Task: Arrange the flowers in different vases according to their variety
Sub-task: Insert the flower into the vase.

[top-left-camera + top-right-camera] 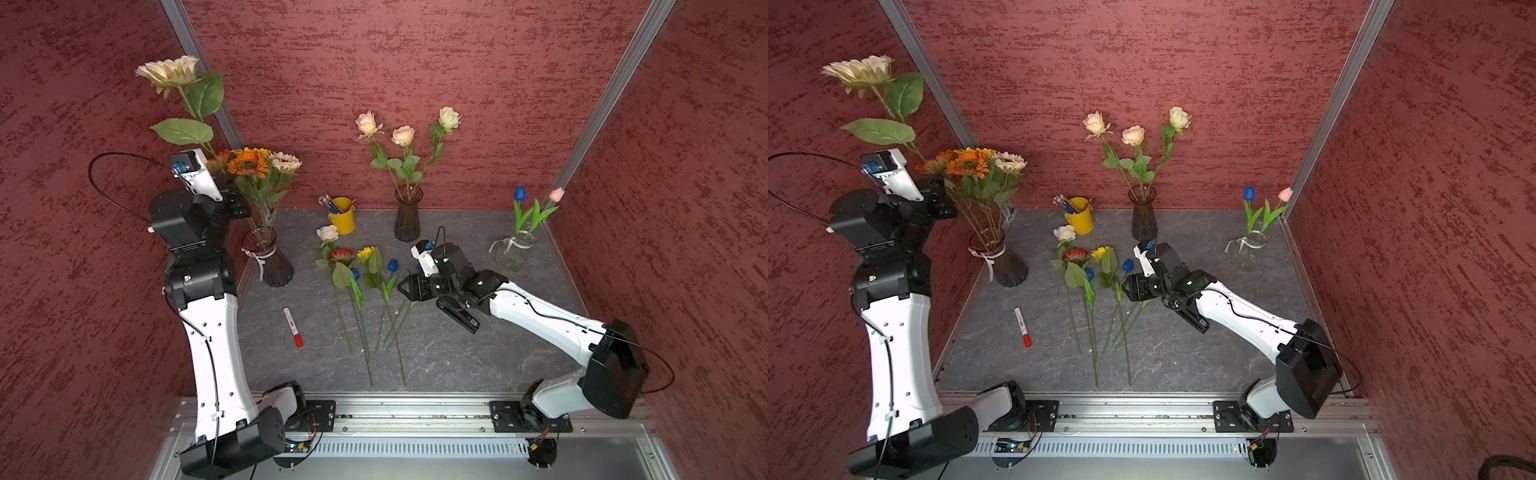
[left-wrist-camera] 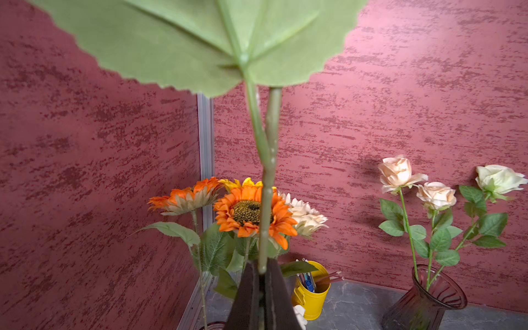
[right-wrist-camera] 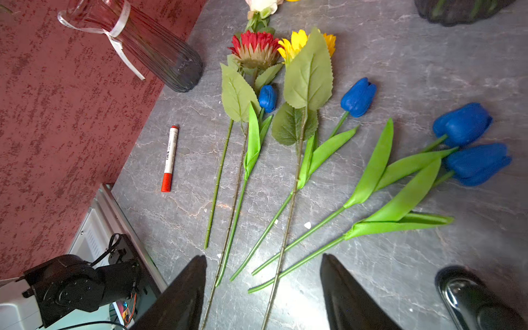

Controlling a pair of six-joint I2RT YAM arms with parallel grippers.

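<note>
My left gripper lowers the cream sunflower's stem into the opening of the dark ribboned vase (image 1: 270, 262) below the gripper next, beside the other sunflowers, and releases it.
My left gripper (image 2: 263, 271), raised at the left (image 1: 237, 205), is shut on the stem of a tall cream sunflower (image 1: 170, 72). It holds the stem above the dark ribboned vase (image 1: 270, 262), which has orange and cream sunflowers (image 1: 248, 163) in it. A dark vase (image 1: 407, 220) at the back holds three roses (image 1: 403, 135). The clear vase (image 1: 515, 249) holds a blue tulip and a pink one. My right gripper (image 3: 263, 257) hangs open over the loose flowers on the table: a cream rose (image 1: 328, 233), a red sunflower (image 3: 254, 48), a yellow sunflower (image 3: 297, 43) and several blue tulips (image 3: 358, 97).
A yellow bucket (image 1: 343, 216) of pens stands at the back between the dark vases. A red-capped marker (image 1: 293, 327) lies left of the loose stems. Red walls close in the grey table (image 1: 457, 353) on three sides.
</note>
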